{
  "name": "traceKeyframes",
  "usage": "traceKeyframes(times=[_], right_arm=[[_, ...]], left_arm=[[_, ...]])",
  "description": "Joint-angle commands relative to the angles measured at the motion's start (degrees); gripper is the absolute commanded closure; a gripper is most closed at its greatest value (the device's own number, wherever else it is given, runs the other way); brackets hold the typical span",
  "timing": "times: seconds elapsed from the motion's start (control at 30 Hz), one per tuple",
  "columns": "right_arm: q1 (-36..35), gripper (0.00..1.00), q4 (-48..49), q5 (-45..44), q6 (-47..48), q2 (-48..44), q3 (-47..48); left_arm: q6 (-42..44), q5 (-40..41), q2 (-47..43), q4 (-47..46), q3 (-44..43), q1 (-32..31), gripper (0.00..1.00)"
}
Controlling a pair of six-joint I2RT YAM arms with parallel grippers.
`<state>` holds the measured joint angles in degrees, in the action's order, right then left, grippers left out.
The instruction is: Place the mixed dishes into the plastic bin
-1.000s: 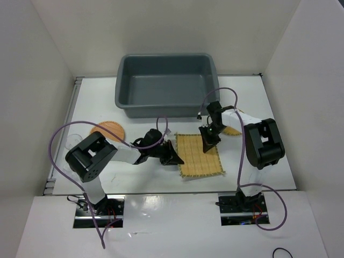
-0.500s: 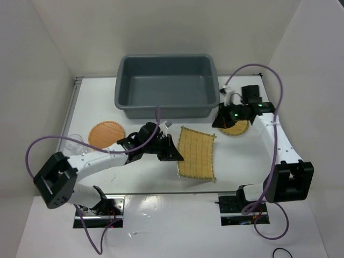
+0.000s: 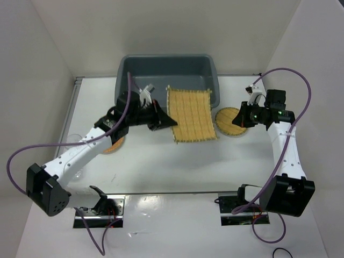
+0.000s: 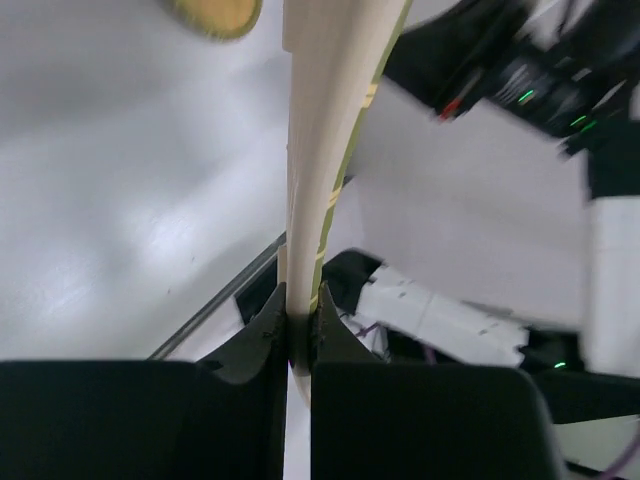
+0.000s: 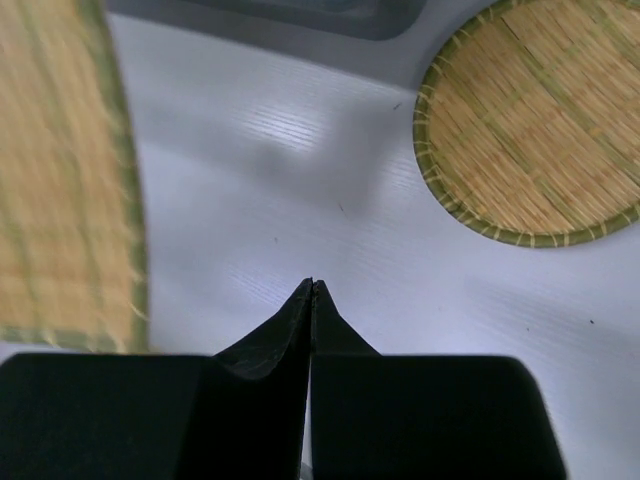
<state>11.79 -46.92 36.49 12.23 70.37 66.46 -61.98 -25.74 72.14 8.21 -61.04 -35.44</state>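
Observation:
I should next move the square mat in my left gripper outward past the grey bin's front rim, lower it in and let go of it, because the bin's open inside is farther outward.
The square yellow mat (image 3: 191,114) hangs off the table, overlapping the front rim of the grey plastic bin (image 3: 161,67). My left gripper (image 3: 170,120) is shut on its left edge. In the left wrist view the mat (image 4: 318,150) runs edge-on out of the pinched jaws of the left gripper (image 4: 298,306). The round yellow mat (image 3: 230,122) lies flat right of the bin. My right gripper (image 3: 238,119) is at its right edge, shut and holding nothing. The right wrist view shows the right gripper (image 5: 312,286) over bare table, the round yellow mat (image 5: 530,130) up right and the square mat (image 5: 55,200) at left.
The round orange-brown mat (image 3: 114,145) lies on the left of the table, mostly under my left arm. A clear cup (image 3: 71,141) stands faintly near the left wall. White walls close in the table on the left, back and right.
My left arm has lifted the square yellow mat off the table and carried it back toward the bin. The right arm has swung out right and now sits by the round yellow mat.

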Motion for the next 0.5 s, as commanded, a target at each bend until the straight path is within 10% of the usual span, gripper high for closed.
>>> traceKeyframes(times=[0.0,0.47], right_arm=[[0.34,0.99,2.88,-3.62,-1.95,-1.81,-1.06],[0.34,0.99,3.41,-4.67,-2.47,-2.87,-2.21]], left_arm=[[-0.09,-5.36,3.61,-4.87,-12.06,5.98,1.00],[14.33,-15.13,48.25,20.60,-65.67,19.88,1.00]])
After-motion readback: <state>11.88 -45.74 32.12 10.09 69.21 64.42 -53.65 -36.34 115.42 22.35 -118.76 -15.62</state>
